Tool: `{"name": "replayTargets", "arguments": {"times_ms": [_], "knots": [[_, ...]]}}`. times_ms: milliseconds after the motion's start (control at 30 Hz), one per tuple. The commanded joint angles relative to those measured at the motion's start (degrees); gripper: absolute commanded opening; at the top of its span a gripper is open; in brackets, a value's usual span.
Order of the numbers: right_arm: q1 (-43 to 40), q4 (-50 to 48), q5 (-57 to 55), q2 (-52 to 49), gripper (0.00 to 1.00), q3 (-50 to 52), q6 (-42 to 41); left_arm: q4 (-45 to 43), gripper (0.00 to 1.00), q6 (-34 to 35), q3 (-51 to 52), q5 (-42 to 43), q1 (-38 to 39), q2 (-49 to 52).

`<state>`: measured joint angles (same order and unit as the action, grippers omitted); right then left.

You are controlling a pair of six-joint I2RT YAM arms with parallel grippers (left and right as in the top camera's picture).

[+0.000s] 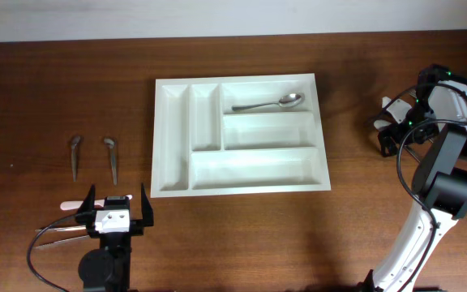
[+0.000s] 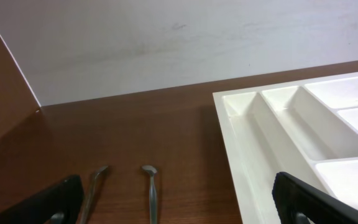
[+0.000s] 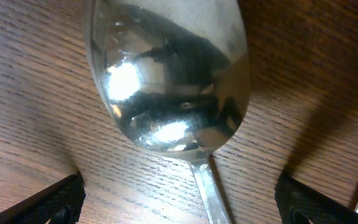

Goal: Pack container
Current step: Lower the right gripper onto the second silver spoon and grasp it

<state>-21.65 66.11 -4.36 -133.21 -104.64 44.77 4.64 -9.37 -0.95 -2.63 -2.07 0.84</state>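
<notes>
The right gripper closes its fingers on the second spoon's handle next, beside the bowl, since that handle lies between them.
The white cutlery tray [image 1: 242, 188] lies in the middle of the table, with one metal spoon [image 1: 270, 103] in its top crosswise compartment. The tray's left compartments show in the left wrist view [image 2: 247, 143]. My left gripper [image 1: 118, 212] is open and empty near the front edge, left of the tray; it also shows in the left wrist view [image 2: 179, 208]. My right gripper [image 1: 389, 134] is far right of the tray. In the right wrist view it is open [image 3: 179, 199] low over another spoon [image 3: 166, 81] lying on the table, the handle running between the fingers.
Two metal utensils [image 1: 75, 154] [image 1: 110, 154] lie side by side left of the tray, ahead of the left gripper [image 2: 95, 186] [image 2: 151, 186]. A pink-and-white utensil [image 1: 71, 204] and thin metal pieces [image 1: 59, 231] lie beside the left arm. Pale utensil ends [image 1: 386, 104] lie by the right gripper.
</notes>
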Motion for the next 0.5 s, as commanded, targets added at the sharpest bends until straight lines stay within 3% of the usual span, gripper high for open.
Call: {"name": "replayTargets", "arguments": {"times_ms": [0,467], "knots": [[0.63,-1.38,3.96,-4.22,0.99,3.08,0.59,-0.17,0.99,0.52,0.42,-0.63,-0.35,-0.5],[0.63,-2.89,1.46,-4.22,0.99,3.08,-0.26,-0.17,0.99,0.52,0.42,-0.63,-0.35,-0.5]]}}
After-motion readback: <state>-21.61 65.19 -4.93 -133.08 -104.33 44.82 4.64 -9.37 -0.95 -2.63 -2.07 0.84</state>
